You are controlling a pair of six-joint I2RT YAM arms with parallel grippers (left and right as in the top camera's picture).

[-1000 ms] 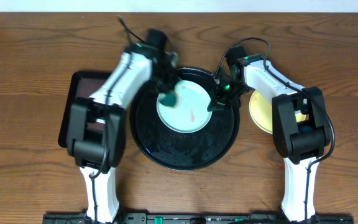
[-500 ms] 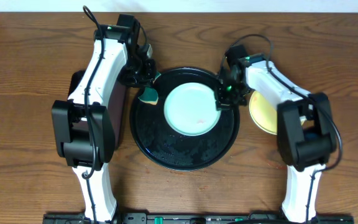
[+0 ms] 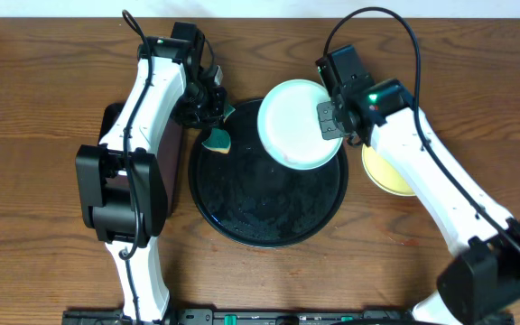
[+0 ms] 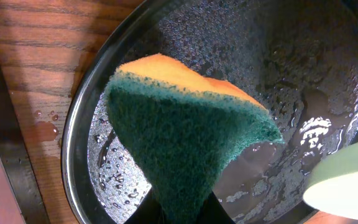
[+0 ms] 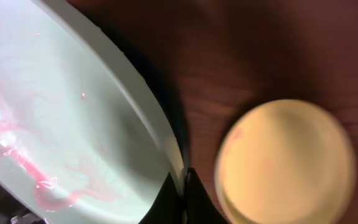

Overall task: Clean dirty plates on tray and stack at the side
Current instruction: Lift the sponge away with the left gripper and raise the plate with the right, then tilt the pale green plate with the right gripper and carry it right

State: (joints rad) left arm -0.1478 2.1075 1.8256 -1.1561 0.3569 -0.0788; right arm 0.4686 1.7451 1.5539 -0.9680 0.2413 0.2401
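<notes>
The pale yellow plate (image 3: 388,171) lies empty beside the tray. My right gripper needs to lift across toward that plate next, then lower to let go of the aqua plate (image 3: 298,123) on top of it.
My right gripper (image 3: 330,126) is shut on the right rim of a pale aqua plate (image 3: 298,123) and holds it lifted and tilted above the far part of the round black tray (image 3: 269,230). In the right wrist view the plate (image 5: 73,118) shows thin red smears, with my gripper (image 5: 183,186) pinching its edge. A pale yellow plate (image 3: 388,171) lies on the table right of the tray; it also shows in the right wrist view (image 5: 288,165). My left gripper (image 3: 211,126) is shut on a green and orange sponge (image 3: 217,139) over the tray's left rim (image 4: 73,143); the sponge (image 4: 185,137) fills the left wrist view.
The tray floor (image 4: 291,81) is wet with droplets. A dark brown rectangular tray (image 3: 105,158) lies left of the black tray, partly under my left arm. The wooden table's far edge meets a white wall.
My right gripper has lifted the aqua plate off the tray and raised it towards the far side. My left gripper had pulled the sponge off the plate to the tray's left rim and now stays there.
</notes>
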